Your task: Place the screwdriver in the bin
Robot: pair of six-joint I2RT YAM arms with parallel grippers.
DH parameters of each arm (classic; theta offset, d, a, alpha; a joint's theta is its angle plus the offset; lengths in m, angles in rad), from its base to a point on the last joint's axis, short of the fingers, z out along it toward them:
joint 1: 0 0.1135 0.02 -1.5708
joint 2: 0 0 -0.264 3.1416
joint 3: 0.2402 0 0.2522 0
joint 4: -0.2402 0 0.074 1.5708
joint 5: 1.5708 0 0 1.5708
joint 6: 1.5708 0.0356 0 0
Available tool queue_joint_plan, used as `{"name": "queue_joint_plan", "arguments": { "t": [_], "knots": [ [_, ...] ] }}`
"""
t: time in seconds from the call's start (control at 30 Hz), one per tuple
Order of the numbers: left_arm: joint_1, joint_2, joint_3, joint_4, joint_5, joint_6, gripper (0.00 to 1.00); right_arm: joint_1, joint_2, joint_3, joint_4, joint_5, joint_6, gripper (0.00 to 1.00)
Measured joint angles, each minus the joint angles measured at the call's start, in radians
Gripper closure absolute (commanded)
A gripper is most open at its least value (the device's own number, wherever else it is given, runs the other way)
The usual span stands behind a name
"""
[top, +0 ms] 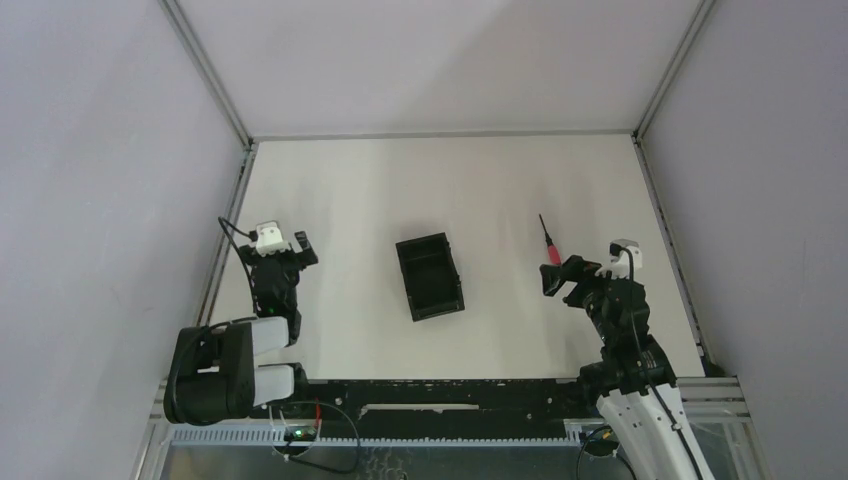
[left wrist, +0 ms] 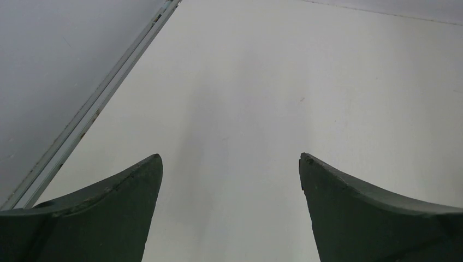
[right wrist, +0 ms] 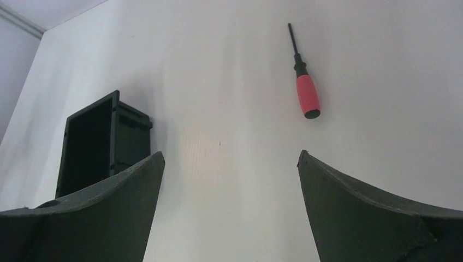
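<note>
The screwdriver is outward of and below the open fingers of my right gripper, so I should move them outward and lower over the stem end of the screwdriver's red-pink handle (top: 552, 250) (right wrist: 305, 81).
The screwdriver (top: 547, 243), red-pink handle and thin dark shaft, lies on the white table right of centre, shaft pointing away; in the right wrist view it (right wrist: 306, 87) lies ahead and a little right of the fingers. The black open bin (top: 430, 276) stands at the table's middle and shows in the right wrist view (right wrist: 101, 142) at the left. My right gripper (top: 562, 279) is open and empty, just near of the screwdriver's handle. My left gripper (top: 290, 248) is open and empty at the left, over bare table (left wrist: 245, 109).
Grey walls enclose the table on three sides. A metal rail (left wrist: 104, 98) runs along the table's left edge close to my left gripper. A black rail (top: 440, 395) runs along the near edge between the arm bases.
</note>
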Motion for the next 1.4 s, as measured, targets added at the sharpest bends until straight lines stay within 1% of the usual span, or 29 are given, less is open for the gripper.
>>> {"name": "queue_joint_plan", "arguments": {
  "t": [0.17,0.3,0.33,0.4,0.43,0.5,0.63,0.7,0.77,0.8,0.87,0.93,1.07,1.13,1.27,1.3,1.33,1.37,1.4],
  "knots": [
    [0.000,0.000,0.000,0.000,0.000,0.000,0.00,0.000,-0.019,-0.005,-0.005,0.047,0.016,0.00],
    [0.000,0.000,0.000,0.000,0.000,0.000,0.00,0.000,-0.022,0.002,0.034,-0.002,-0.003,0.00],
    [0.000,0.000,0.000,0.000,0.000,0.000,0.00,0.000,-0.010,0.016,0.042,-0.018,-0.012,0.00],
    [0.000,0.000,0.000,0.000,0.000,0.000,0.00,0.000,0.073,0.097,0.054,-0.038,-0.037,0.00],
    [0.000,0.000,0.000,0.000,0.000,0.000,0.00,0.000,0.128,0.151,0.055,-0.041,-0.050,0.00],
    [0.000,0.000,0.000,0.000,0.000,0.000,0.00,-0.003,0.287,0.317,0.027,-0.039,-0.085,0.00],
    [0.000,0.000,0.000,0.000,0.000,0.000,0.00,-0.016,0.690,0.759,-0.065,-0.006,-0.163,0.00],
    [0.000,0.000,0.000,0.000,0.000,0.000,0.00,-0.034,0.872,0.938,-0.117,0.008,-0.198,0.00],
    [0.000,0.000,0.000,0.000,0.000,0.000,0.00,-0.058,1.038,1.042,-0.182,0.010,-0.231,0.03],
    [0.000,0.000,0.000,0.000,0.000,0.000,0.00,-0.065,1.084,1.059,-0.200,0.010,-0.239,0.04],
    [0.000,0.000,0.000,0.000,0.000,0.000,0.00,-0.089,1.234,1.102,-0.275,0.014,-0.269,0.05],
    [0.000,0.000,0.000,0.000,0.000,0.000,0.00,-0.106,1.357,1.108,-0.322,0.012,-0.293,0.08],
    [0.000,0.000,0.000,0.000,0.000,0.000,0.00,-0.134,1.535,1.072,-0.388,-0.005,-0.323,0.17],
    [0.000,0.000,0.000,0.000,0.000,0.000,0.00,-0.139,1.580,1.041,-0.396,-0.021,-0.332,0.20],
    [0.000,0.000,0.000,0.001,0.000,0.000,0.00,-0.144,1.646,0.987,-0.402,-0.042,-0.341,0.30],
    [0.000,0.000,0.000,0.000,0.000,0.000,0.00,-0.144,1.660,0.983,-0.401,-0.042,-0.343,0.33],
    [0.000,0.000,0.000,0.001,0.000,0.000,0.00,-0.144,1.671,0.982,-0.400,-0.039,-0.347,0.39],
    [0.000,0.000,0.000,0.001,0.000,0.000,0.00,-0.144,1.675,0.984,-0.400,-0.034,-0.349,0.47],
    [0.000,0.000,0.000,0.001,0.000,0.000,0.00,-0.144,1.675,0.984,-0.398,-0.031,-0.352,0.58]
  ]
}}
